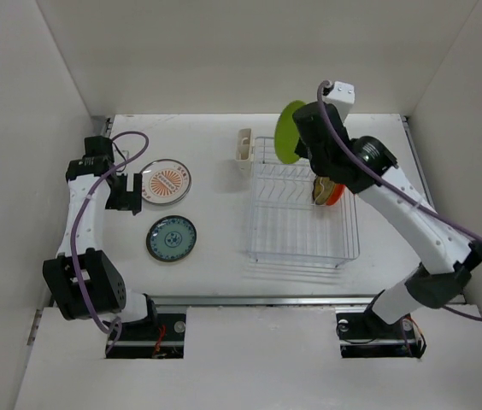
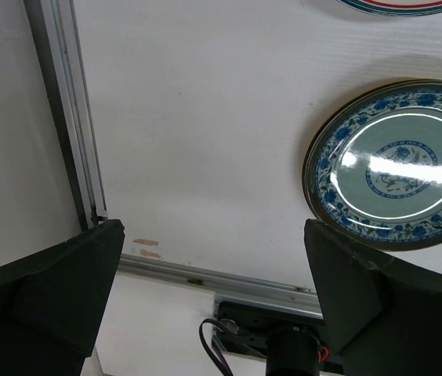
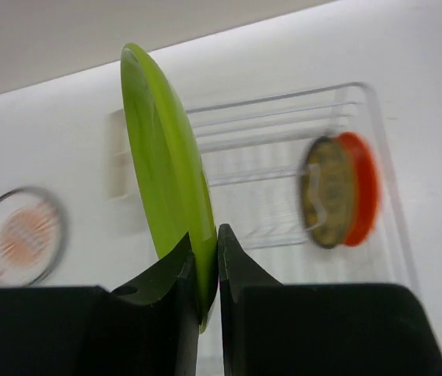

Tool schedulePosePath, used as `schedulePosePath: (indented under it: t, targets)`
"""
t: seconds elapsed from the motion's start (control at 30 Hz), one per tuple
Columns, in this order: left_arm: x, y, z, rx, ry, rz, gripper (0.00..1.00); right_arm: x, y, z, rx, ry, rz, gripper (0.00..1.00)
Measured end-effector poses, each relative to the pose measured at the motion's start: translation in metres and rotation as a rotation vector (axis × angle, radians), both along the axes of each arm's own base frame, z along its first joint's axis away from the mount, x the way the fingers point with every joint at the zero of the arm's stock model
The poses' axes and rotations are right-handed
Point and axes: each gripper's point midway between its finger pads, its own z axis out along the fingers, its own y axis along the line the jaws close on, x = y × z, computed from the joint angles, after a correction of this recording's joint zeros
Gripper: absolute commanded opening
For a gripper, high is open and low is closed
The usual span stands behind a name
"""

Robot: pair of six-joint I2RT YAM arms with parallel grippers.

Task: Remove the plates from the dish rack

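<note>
Next, my right gripper moves back over the bare teal patterned plate [image 1: 172,238], lowers and releases, since it lies below and left in the top view.
My right gripper [image 3: 206,254] is shut on the rim of the lime green plate [image 3: 166,157] and holds it on edge in the air above the far end of the wire dish rack [image 1: 296,248]; the plate also shows in the top view [image 1: 290,132]. A yellow patterned plate [image 3: 323,192] and an orange plate [image 3: 362,188] stand in the rack. The white plate with orange centre [image 1: 166,182] and the teal patterned plate [image 1: 171,238] lie flat on the table at the left. My left gripper [image 1: 121,190] is open and empty beside them.
A small cream cup [image 1: 243,145] hangs on the rack's far left corner. White walls close in the table on three sides. A metal rail [image 2: 72,117] runs along the table's left edge.
</note>
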Motion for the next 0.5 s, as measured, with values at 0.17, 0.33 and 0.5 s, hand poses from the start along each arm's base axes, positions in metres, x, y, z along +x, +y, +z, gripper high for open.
schedulePosePath:
  t: [0.17, 0.33, 0.5]
  targets:
    - [-0.001, -0.002, 0.001, -0.013, -0.006, 0.012, 1.0, -0.042, 0.112, -0.004, 0.215, 0.009, 0.452, 0.0]
    - [-0.002, -0.003, 0.0, -0.022, -0.01, 0.039, 1.0, -0.048, 0.258, -0.093, 0.301, 0.204, 0.816, 0.0]
    - [-0.003, -0.003, -0.001, -0.023, -0.006, 0.055, 1.0, -0.077, 0.343, -0.233, 0.297, 0.495, 0.979, 0.0]
